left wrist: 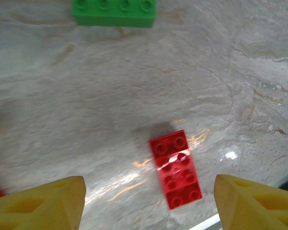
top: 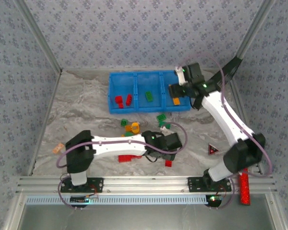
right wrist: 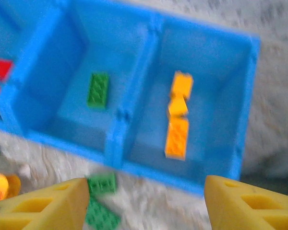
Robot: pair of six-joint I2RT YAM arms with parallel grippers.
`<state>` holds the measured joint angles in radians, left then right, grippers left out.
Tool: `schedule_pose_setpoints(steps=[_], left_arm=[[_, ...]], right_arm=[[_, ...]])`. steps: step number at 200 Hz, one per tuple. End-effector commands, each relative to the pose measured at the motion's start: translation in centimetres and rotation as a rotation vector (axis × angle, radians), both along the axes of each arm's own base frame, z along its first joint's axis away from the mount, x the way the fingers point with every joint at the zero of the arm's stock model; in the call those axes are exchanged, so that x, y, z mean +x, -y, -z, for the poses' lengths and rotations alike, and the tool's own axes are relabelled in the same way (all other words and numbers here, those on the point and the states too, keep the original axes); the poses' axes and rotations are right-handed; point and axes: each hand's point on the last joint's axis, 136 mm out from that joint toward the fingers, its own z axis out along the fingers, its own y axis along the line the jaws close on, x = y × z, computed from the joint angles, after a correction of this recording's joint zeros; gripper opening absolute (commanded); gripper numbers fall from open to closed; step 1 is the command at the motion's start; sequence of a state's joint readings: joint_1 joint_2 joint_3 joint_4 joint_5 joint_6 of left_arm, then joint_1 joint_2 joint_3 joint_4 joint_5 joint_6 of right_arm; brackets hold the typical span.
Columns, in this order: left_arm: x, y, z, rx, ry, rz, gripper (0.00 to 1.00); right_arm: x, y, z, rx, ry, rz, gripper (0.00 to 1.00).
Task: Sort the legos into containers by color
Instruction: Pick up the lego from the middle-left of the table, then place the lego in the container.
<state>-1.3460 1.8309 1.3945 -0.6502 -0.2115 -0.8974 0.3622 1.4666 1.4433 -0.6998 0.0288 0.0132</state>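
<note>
The left gripper shifts over the off-center red lego next, then lowers its fingers astride the lego's long sides.
The blue tray point(top: 137, 108) has three containers: red legos point(top: 119, 100) on the left, a green one point(top: 148, 96) in the middle, orange ones point(top: 176, 100) on the right. My right gripper point(top: 175, 92) hovers open over the right container's near wall. In the right wrist view the gripper point(right wrist: 146, 201) holds nothing, with orange legos point(right wrist: 177, 139) lying in the container point(right wrist: 247, 96) below. My left gripper point(top: 167, 149) is open above a red lego point(top: 168, 163) on the table. The left wrist view shows that red lego point(left wrist: 176, 167) ahead of the open gripper point(left wrist: 149, 206), nearer its right finger point(left wrist: 259, 201).
Loose green and orange legos point(top: 129, 125) lie in front of the tray, and a green lego point(left wrist: 114, 10) lies beyond the red one. A long red brick point(top: 129, 157) sits under the left arm. A tan block point(top: 57, 148) is at the left, a red cylinder point(top: 244, 189) at the near right.
</note>
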Motion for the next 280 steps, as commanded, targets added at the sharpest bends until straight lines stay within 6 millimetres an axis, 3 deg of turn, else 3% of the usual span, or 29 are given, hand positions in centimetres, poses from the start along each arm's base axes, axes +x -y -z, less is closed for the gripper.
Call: schedule_pose_setpoints(steps=[1, 20, 31, 39, 86, 141, 198, 217, 239, 280], left_arm=[[-0.9, 2.4, 0.2, -0.028, -0.027, 0.006, 0.71], [-1.6, 3.3, 1.6, 0.013, -0.039, 0.014, 0.71], [-2.0, 2.6, 2.9, 0.065, -0.066, -0.002, 0.71], [-2.3, 2.4, 3.6, 0.074, -0.084, -0.010, 0.71], [-2.3, 1.9, 6.0, 0.154, -0.114, -0.010, 0.68], [-2.6, 1.9, 8.2, 0.169, -0.189, -0.034, 0.51], [-2.9, 1.2, 9.3, 0.159, -0.263, -0.039, 0.23], [-2.7, -0.3, 7.4, 0.180, -0.219, -0.024, 0.21], [-0.9, -3.2, 2.9, 0.155, -0.139, -0.050, 0.20], [5.5, -10.3, -9.0, 0.085, 0.056, -0.105, 0.23]], right_arm=[[-3.0, 2.2, 1.2, 0.083, -0.031, 0.071, 0.69], [-4.6, 3.7, 0.6, 0.125, -0.007, 0.128, 0.71], [-5.2, 4.3, -0.3, 0.151, 0.019, 0.142, 0.73], [-6.2, 4.7, 0.8, 0.159, -0.005, 0.157, 0.73], [-9.0, 5.9, 0.0, 0.201, 0.032, 0.197, 0.74], [-10.1, 5.6, -1.2, 0.250, 0.039, 0.188, 0.74], [-11.2, 4.7, 0.5, 0.321, -0.031, 0.182, 0.73], [-11.4, 3.6, 2.6, 0.380, -0.173, 0.179, 0.74], [-11.1, 1.9, 5.5, 0.354, -0.270, 0.121, 0.73], [-10.9, 0.9, 9.6, 0.277, -0.321, 0.100, 0.77]])
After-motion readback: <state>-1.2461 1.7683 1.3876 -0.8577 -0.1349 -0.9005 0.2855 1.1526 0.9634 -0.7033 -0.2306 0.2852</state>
